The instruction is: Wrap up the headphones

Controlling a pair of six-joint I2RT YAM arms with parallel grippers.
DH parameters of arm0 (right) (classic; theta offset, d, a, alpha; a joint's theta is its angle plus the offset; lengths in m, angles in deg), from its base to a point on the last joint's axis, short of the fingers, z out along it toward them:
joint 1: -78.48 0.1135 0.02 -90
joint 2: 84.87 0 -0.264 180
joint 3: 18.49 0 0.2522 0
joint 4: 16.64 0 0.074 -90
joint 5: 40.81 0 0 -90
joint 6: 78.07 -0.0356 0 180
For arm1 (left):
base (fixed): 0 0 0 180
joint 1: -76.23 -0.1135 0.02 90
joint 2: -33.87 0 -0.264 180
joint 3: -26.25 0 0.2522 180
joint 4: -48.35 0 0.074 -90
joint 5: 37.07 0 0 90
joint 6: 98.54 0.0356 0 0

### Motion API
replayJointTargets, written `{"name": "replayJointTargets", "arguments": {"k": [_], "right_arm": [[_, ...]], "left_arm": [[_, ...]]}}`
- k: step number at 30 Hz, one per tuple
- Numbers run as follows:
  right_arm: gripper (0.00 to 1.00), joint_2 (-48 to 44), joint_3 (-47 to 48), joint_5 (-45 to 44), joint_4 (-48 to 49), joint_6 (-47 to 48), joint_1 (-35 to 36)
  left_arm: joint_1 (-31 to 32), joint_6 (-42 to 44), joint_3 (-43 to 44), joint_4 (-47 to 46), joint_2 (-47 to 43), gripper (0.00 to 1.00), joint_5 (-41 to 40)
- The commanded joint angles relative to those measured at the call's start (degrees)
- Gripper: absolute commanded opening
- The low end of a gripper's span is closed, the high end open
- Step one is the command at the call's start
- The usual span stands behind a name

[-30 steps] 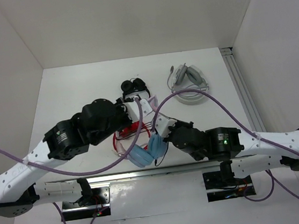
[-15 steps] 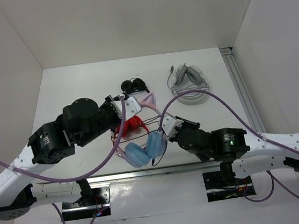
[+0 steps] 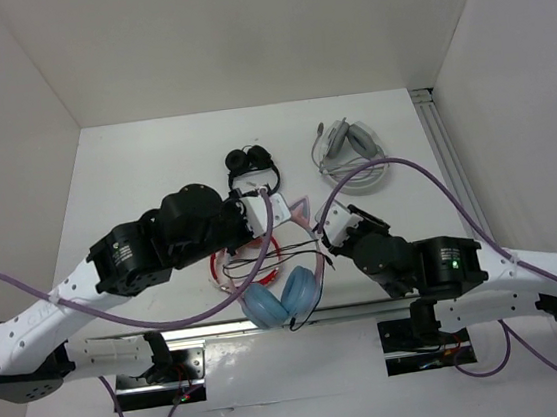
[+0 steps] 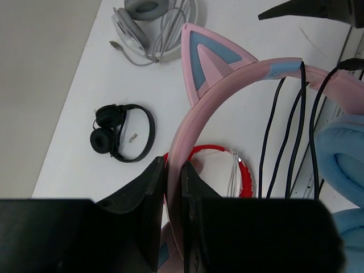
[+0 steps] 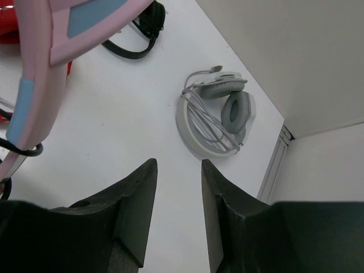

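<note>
The tabletop just short of the grey-white pair is bare, so my left gripper should next move outward toward the pair, then go down to let go of the headband (image 4: 227, 96) there.
The headphones (image 3: 284, 296) have a pink cat-ear headband (image 4: 227, 96) and light blue ear cups (image 4: 347, 165). They hang tilted near the table's front edge. The thin black cable (image 4: 284, 131) runs in several strands across the band. My left gripper (image 3: 284, 211) is shut on the pink headband, which sits pinched between its fingers (image 4: 153, 187). My right gripper (image 3: 324, 233) is open and empty, just right of the band. In the right wrist view the gripper (image 5: 179, 165) is over bare table, with the band (image 5: 40, 68) at the left.
A red pair (image 3: 227, 265) lies under the left arm and shows in the left wrist view (image 4: 227, 165). A small black pair (image 3: 251, 161) lies at the back centre. A grey-white pair (image 3: 350, 150) lies at the back right. A metal rail (image 3: 451, 179) lines the right side.
My left gripper has moved right with the headband, and the blue ear cups have shifted right and nearer the front edge. My right gripper has drawn back to the right, away from the ear cups.
</note>
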Motion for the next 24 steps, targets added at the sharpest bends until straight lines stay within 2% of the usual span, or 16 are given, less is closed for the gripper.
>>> {"name": "replayJointTargets", "arguments": {"k": [1,5,6,8,9,10,13,17,20,24], "right_arm": [[0.45,-1.9,0.6,-3.1,0.7,-2.1,0.0],[0.54,-3.1,3.5,-3.9,0.7,-2.8,0.0],[0.72,-3.1,4.2,-4.7,0.7,-3.4,0.0],[0.86,-3.6,5.5,-5.8,0.7,-4.1,0.0],[0.97,-3.6,6.7,-8.6,0.7,-5.2,0.0],[1.00,-3.1,7.4,-10.9,0.7,-5.9,0.0],[1.00,-1.7,11.3,-19.1,0.1,-10.5,-0.6],[1.00,-1.2,16.1,-26.8,0.6,-12.8,-0.6],[1.00,-1.7,17.9,-27.1,0.6,-13.4,-0.6],[1.00,-1.2,18.6,-23.9,-0.7,-15.7,-0.6]], "left_arm": [[0.2,-2.4,0.7,-5.3,0.1,0.00,2.6],[-0.4,-2.9,0.0,-5.8,1.6,0.00,4.9],[-2.1,-3.4,0.0,-5.9,3.0,0.00,5.8],[-4.2,-4.0,-1.2,-7.0,3.5,0.00,10.6],[-6.3,-4.0,-1.7,-7.8,4.1,0.00,12.1],[-7.2,-4.0,-2.2,-8.6,4.1,0.00,13.5],[-10.0,-4.6,-4.9,-12.1,5.2,0.00,18.3],[-11.6,-5.1,-6.8,-16.2,7.2,0.00,20.9],[-12.2,-5.1,-6.8,-20.0,9.6,0.00,23.0],[-13.7,-4.5,-2.3,-21.5,19.3,0.00,28.9]]}}
